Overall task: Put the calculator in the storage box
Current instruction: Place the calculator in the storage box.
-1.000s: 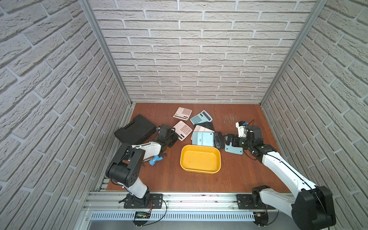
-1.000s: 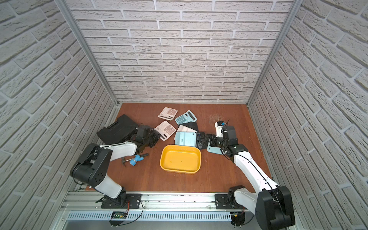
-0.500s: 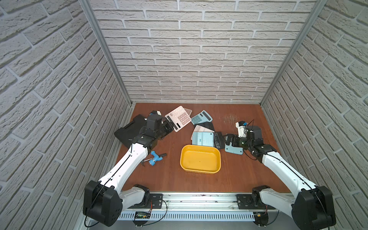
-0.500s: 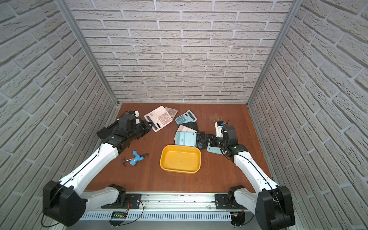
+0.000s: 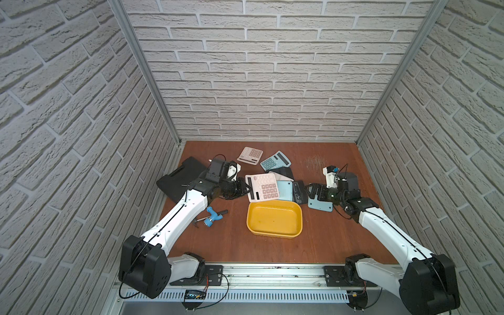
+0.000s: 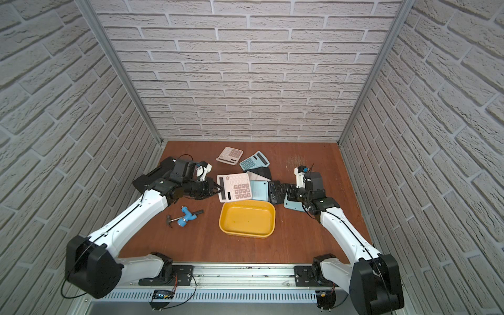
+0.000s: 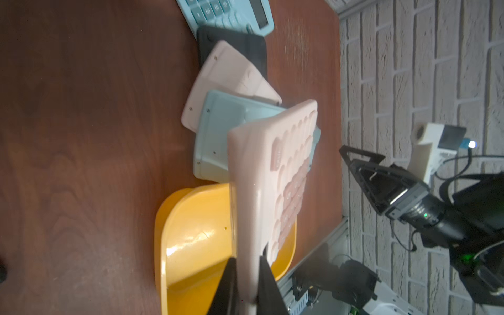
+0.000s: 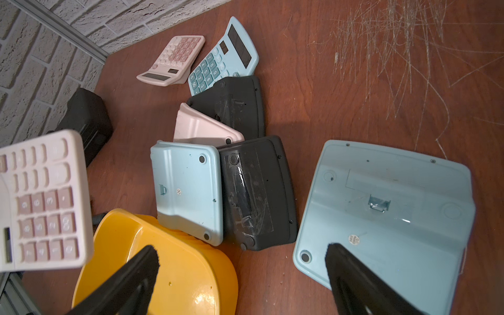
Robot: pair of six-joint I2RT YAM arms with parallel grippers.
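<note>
I will next move my left gripper back and down to let go of the pink calculator on the bare bottom of the storage box, because the calculator is still hanging over the storage box's far rim.
In both top views my left gripper (image 5: 246, 188) is shut on the short edge of a pink calculator (image 5: 262, 187), which hangs keys-up over the far rim of the yellow storage box (image 5: 274, 221). In the left wrist view the black fingers (image 7: 231, 281) pinch the calculator (image 7: 272, 177) on both sides, with the storage box (image 7: 191, 245) under it. The box has nothing inside. My right gripper (image 8: 242, 252) stands open and well above the table, between the storage box (image 8: 177, 272) and a face-down blue calculator (image 8: 381, 207), with nothing between its fingers.
A pile of face-down calculators, blue (image 5: 285, 189), black (image 5: 298, 191) and pink, lies just behind the box. A pink calculator (image 5: 249, 155) and a blue one (image 5: 275, 161) lie face-up further back. A black moulded case (image 5: 180, 177) sits at the left, with a blue-handled tool (image 5: 211, 218) nearer the front.
My left arm lifted the pink calculator off the table, then carried it right and forward to the box's far rim. The right arm has not moved.
</note>
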